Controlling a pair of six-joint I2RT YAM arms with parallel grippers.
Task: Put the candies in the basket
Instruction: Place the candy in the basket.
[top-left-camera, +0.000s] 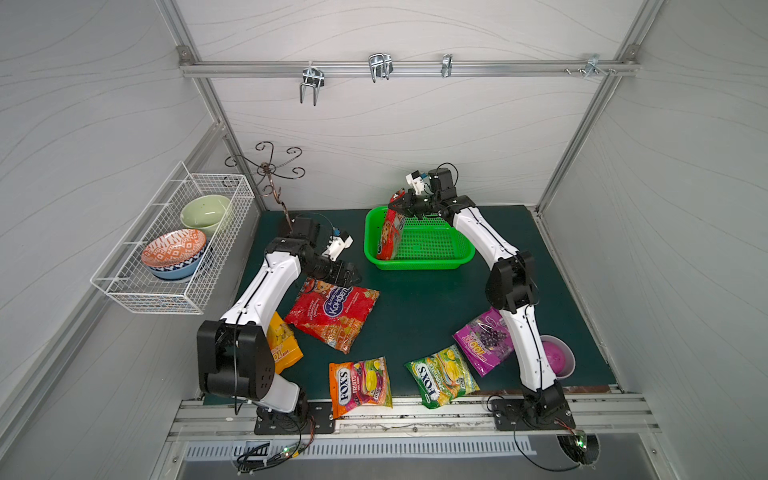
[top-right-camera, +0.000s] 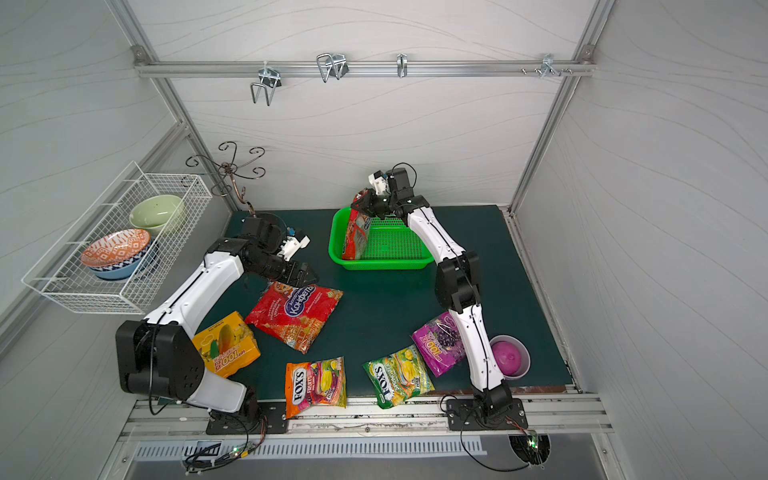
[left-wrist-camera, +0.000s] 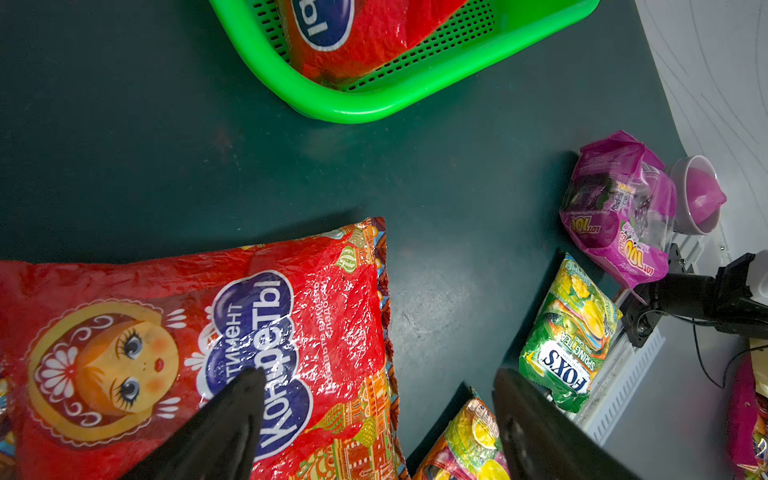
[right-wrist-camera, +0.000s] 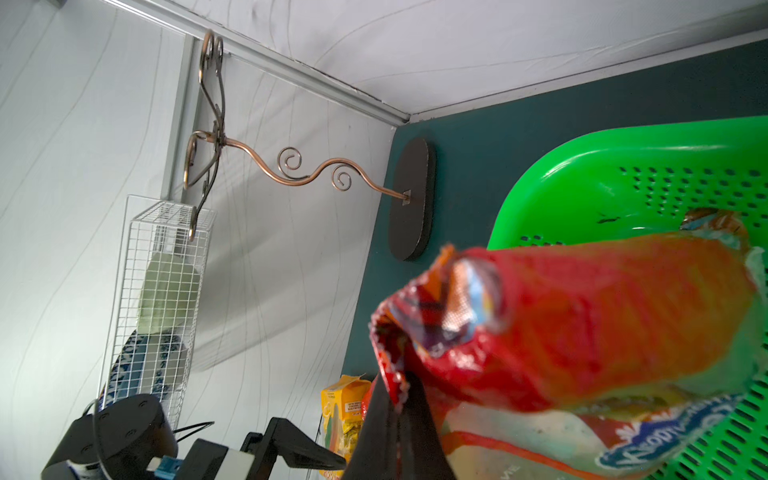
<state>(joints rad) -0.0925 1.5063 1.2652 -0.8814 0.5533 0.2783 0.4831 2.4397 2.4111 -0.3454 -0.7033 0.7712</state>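
Note:
My right gripper holds the top edge of the red candy bag (top-left-camera: 390, 232), upright at one end of the basket, so next I will swing it down over the basket's empty bottom and release.
The green basket (top-left-camera: 419, 266) (top-right-camera: 382, 264) stands at the back of the mat. My right gripper (top-left-camera: 397, 203) (right-wrist-camera: 395, 382) is shut on the top edge of a red candy bag (top-left-camera: 390, 232) (right-wrist-camera: 602, 316), which hangs upright with its lower end inside the basket. My left gripper (top-left-camera: 353, 278) (left-wrist-camera: 378, 374) is open, just above the upper corner of a second red bag (top-left-camera: 332, 311) (left-wrist-camera: 187, 353) lying flat. Also on the mat lie a yellow-orange bag (top-left-camera: 284, 345), an orange FOX'S bag (top-left-camera: 359, 384), a green FOX'S bag (top-left-camera: 440, 374) and a purple bag (top-left-camera: 484, 340).
A white bowl (top-left-camera: 557, 357) with a pink object in it sits at the right edge, beside the right arm. A white wire basket (top-left-camera: 174, 241) with bowls hangs on the left wall. A copper hook stand (top-left-camera: 270, 174) rises at the back left corner.

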